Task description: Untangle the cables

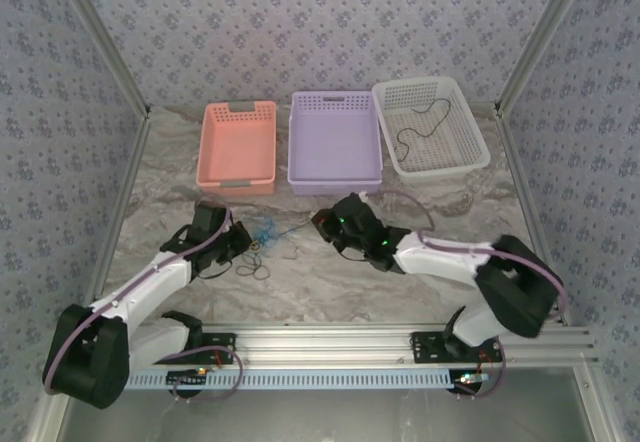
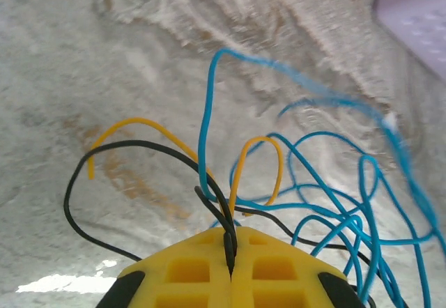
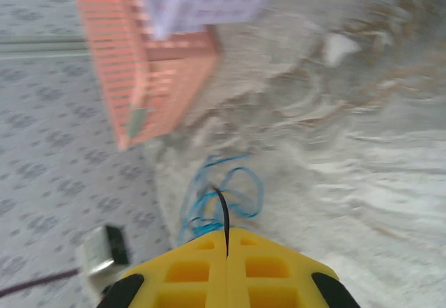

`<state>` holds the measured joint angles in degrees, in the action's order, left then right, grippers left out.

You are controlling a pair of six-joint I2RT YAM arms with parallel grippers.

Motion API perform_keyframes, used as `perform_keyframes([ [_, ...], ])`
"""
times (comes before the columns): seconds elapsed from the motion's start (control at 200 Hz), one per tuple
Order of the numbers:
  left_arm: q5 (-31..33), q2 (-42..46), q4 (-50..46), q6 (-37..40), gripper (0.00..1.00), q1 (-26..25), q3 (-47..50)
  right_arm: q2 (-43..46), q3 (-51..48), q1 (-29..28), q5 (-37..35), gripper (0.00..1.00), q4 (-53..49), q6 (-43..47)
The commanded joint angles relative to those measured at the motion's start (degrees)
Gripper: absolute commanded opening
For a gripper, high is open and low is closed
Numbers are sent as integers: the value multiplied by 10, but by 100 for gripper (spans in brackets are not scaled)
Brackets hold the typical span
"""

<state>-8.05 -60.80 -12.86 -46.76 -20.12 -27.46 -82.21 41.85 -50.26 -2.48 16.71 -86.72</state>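
The black cable still runs into the tangle, so the right gripper will next move away from that tangle, toward the corner of the purple basket by the white one, and let go.
A tangle of thin blue, yellow and black cables lies on the pale marbled table. In the top view the tangle sits between the two grippers, with black loops trailing toward the near side. My left gripper is shut, pinching a black cable that rises from between its yellow fingers. My right gripper is also shut on a black cable, with blue loops just beyond it. From above, the left gripper is left of the tangle and the right gripper is right of it.
Three baskets stand in a row at the back: orange, purple and white. A thin black cable lies inside the white one. Patterned walls close in both sides. An aluminium rail runs along the near edge.
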Motion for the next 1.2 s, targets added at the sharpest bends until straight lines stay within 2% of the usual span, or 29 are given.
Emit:
perform_keyframes([
  [0.0,36,16,-40,7,0,17,-10,111,14,35,-115,0,-181,114],
  [0.11,27,15,-25,1,0,18,-9,173,53,47,-143,0,-274,185],
  [0.265,25,4,-21,0,0,18,-12,218,75,56,-171,0,-336,244],
  [0.41,14,0,-11,0,0,18,-9,223,76,71,-142,0,-343,271],
  [0.525,7,1,-7,-1,0,18,-5,175,75,50,-92,0,-313,262],
  [0.665,-5,8,1,-1,0,18,1,48,119,1,-29,35,-275,259],
  [0.774,-47,31,16,-26,0,18,1,-41,143,-34,-4,53,-241,227],
  [0.974,-96,103,21,-74,0,14,-27,-97,90,-53,13,66,-91,109],
  [1.194,-116,122,22,-95,0,14,-32,-175,52,-33,54,68,104,-18],
])
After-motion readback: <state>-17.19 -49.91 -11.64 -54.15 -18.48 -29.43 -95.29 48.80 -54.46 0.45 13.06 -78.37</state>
